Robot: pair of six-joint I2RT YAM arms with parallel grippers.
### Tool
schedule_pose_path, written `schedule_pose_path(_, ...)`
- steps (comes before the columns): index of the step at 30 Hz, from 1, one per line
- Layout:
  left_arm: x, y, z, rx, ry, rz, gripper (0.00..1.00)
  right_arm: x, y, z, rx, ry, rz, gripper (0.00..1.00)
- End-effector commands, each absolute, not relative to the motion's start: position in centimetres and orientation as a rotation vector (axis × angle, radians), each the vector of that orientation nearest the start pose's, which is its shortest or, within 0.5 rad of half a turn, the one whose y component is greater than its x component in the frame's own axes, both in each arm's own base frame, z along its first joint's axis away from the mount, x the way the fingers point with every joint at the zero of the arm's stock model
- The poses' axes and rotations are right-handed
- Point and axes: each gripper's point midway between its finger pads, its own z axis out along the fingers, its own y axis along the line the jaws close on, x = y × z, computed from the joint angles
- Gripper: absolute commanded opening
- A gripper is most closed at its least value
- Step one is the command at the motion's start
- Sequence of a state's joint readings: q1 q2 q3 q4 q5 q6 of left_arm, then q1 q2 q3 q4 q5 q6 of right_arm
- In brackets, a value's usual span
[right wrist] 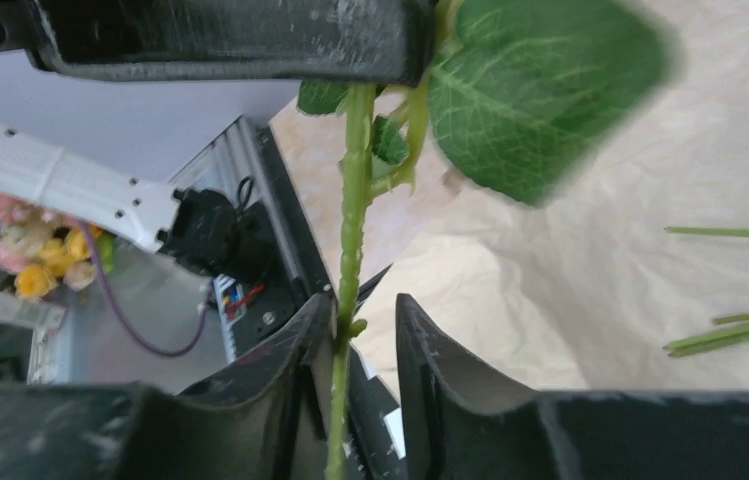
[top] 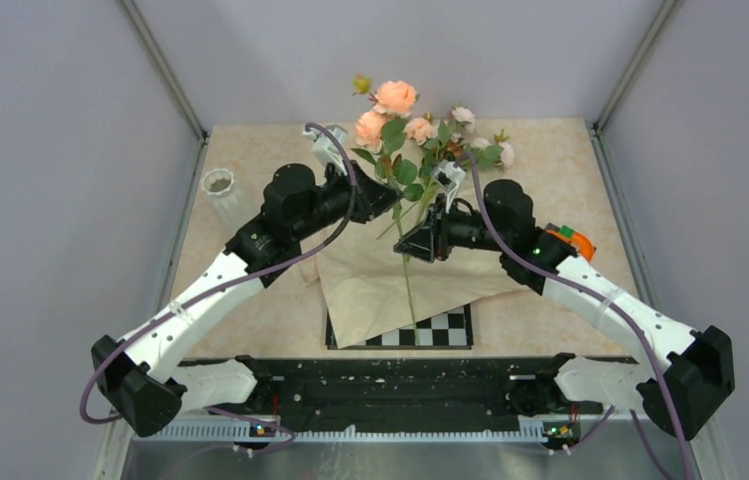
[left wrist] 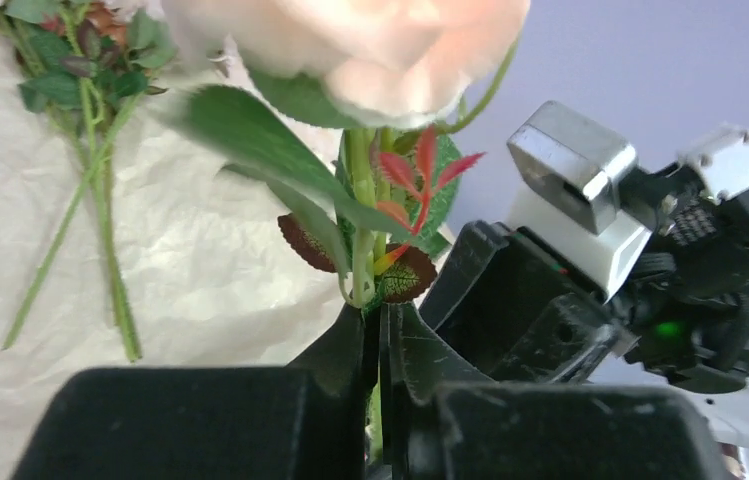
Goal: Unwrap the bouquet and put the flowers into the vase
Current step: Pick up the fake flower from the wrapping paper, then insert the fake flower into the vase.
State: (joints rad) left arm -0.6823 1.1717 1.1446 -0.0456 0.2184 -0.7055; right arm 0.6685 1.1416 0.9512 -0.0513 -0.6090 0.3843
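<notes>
My left gripper will next go up and to the left in the top view, then move down over the vase's opening [top: 218, 182] and let go, because the rose's long stem [top: 409, 285] must clear the vase's rim.
In the top view a peach rose [top: 395, 97] on a long green stem [top: 409, 285] is held up over the unfolded beige wrapping paper [top: 370, 290]. My left gripper [top: 391, 202] is shut on that stem [left wrist: 362, 215] just under the bloom [left wrist: 370, 50]. Lower on the stem [right wrist: 351, 200], my right gripper [top: 416, 243] has its jaws slightly apart; the stem rests against one finger [right wrist: 305, 330] with a gap on the other side. More flowers [top: 455, 140] lie at the paper's far end. The white ribbed vase [top: 221, 192] stands at the far left.
A checkerboard mat [top: 430, 330] pokes out from under the paper's near edge. An orange object [top: 572, 240] lies behind the right arm. Loose stems [right wrist: 730, 335] and leafy flowers [left wrist: 80, 70] rest on the paper. Walls enclose the table on three sides.
</notes>
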Motion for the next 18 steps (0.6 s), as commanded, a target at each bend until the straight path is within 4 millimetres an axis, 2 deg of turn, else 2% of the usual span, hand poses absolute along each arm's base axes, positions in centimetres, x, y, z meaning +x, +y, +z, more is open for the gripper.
schedule_pose_path(1,27.8,-28.2,38.1,0.235,1.735,-1.104,0.0,22.6,29.8,30.6,-0.622,1.738,1.157,0.47)
schedule_pose_path(2,28.1,-27.7,38.5,0.249,1.724,-1.072,0.0,22.6,29.5,30.8,-0.607,1.73,1.143,0.57)
schedule_pose_path(5,29.0,-26.0,40.1,0.33,1.666,-0.965,0.0,23.2,28.1,30.9,-0.521,1.737,1.069,0.73)
schedule_pose_path(6,29.9,-23.9,41.2,0.386,1.627,-0.87,0.0,24.5,25.9,30.3,-0.39,1.797,0.941,0.8)
schedule_pose_path(9,31.4,-20.4,42.6,0.418,1.58,-0.761,0.0,25.7,23.3,29.2,-0.279,1.856,0.791,0.83)
schedule_pose_path(13,33.6,-15.0,45.8,0.378,1.469,-0.63,0.0,26.7,20.3,27.6,-0.18,1.901,0.675,0.87)
schedule_pose_path(15,34.6,-12.7,47.7,0.36,1.417,-0.644,0.0,27.0,19.2,26.8,-0.153,1.923,0.663,0.87)
schedule_pose_path(18,36.5,-8.5,50.6,0.305,1.351,-0.541,0.0,27.0,18.1,26.1,-0.122,1.947,0.668,0.87)
